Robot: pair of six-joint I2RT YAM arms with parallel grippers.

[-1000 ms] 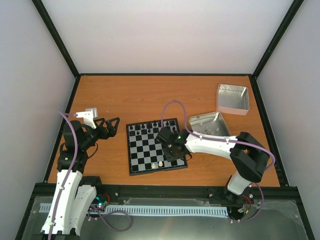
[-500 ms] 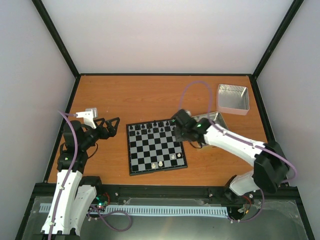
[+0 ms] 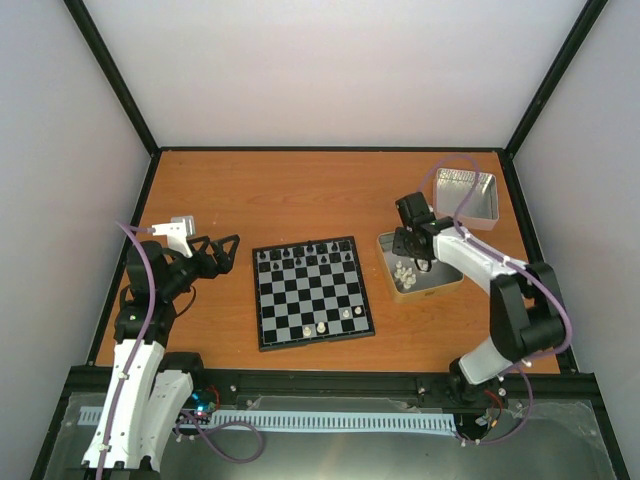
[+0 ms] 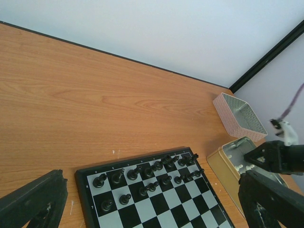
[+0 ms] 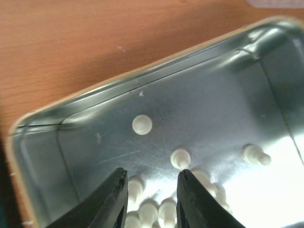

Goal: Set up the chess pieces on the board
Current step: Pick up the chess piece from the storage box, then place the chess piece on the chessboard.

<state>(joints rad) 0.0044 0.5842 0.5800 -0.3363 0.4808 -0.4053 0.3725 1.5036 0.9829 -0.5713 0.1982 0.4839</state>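
Next, my right gripper lowers its open fingers around one cream piece (image 5: 142, 124), which stands below toward the tin's far side, apart from the cluster of pieces.
The board (image 3: 310, 292) lies mid-table, with black figures (image 3: 305, 255) along its far rows and a few cream-white chess pieces (image 3: 346, 313) near its front edge. Several more cream pieces (image 3: 404, 272) lie in an open silver tin (image 3: 445, 275) to the right of the board. My right gripper (image 3: 408, 258) hangs open and empty over that tin. In the right wrist view its fingers (image 5: 152, 173) straddle several cream pieces (image 5: 152, 209), with others (image 5: 142, 124) loose on the tin floor (image 5: 213, 109). My left gripper (image 3: 225, 250) is open and empty, left of the board (image 4: 156, 199).
A second silver tin (image 3: 466, 195) stands at the back right, also seen in the left wrist view (image 4: 240, 116). Black frame posts edge the table. The right arm's purple cable (image 3: 450, 185) loops above the tins.
My right gripper has left the board and swung right to the tin of cream pieces. More cream pieces now show near the board's front right, where the right arm had hidden them. The left arm has not moved.
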